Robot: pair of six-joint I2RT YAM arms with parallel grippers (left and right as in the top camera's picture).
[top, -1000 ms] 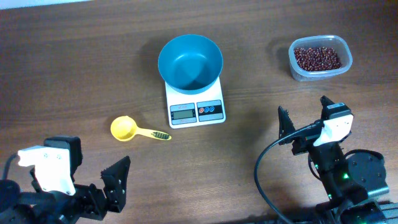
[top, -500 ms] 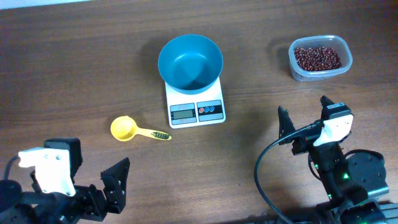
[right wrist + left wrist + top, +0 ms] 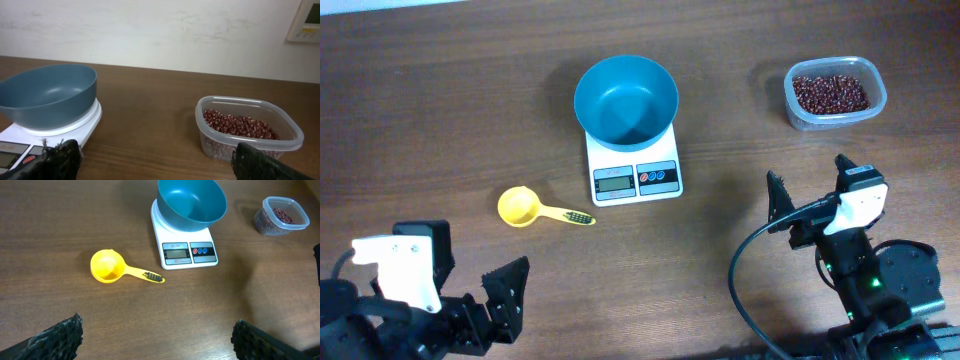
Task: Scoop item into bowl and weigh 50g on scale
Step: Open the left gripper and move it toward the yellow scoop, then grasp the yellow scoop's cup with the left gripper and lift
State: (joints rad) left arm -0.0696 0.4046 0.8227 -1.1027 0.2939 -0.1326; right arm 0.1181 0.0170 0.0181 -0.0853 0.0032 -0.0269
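The scoop cup's handle points toward the scale (image 3: 636, 176). My left gripper needs to turn and go outward and down first to get onto the scoop cup's rim opposite the handle.
The blue bowl (image 3: 625, 98) stands empty on the white scale (image 3: 636, 176) at the table's middle back. The red-brown beans (image 3: 830, 93) fill a clear tub (image 3: 798, 112) at the back right. My left gripper (image 3: 480, 295) is open and empty at the front left, well short of the scale; in the left wrist view (image 3: 155, 345) bare table lies between its fingers. My right gripper (image 3: 810, 185) is open and empty at the front right, below the tub; in the right wrist view (image 3: 155, 162) the bowl (image 3: 50, 95) and beans (image 3: 240, 125) lie ahead.
A yellow measuring scoop (image 3: 525, 208) lies on the table left of the scale, handle pointing right; it also shows in the left wrist view (image 3: 107, 266). A black cable (image 3: 740, 280) loops beside the right arm. A white wall stands behind the table.
The left arm has shifted slightly toward the near edge. The right arm and all objects are unchanged.
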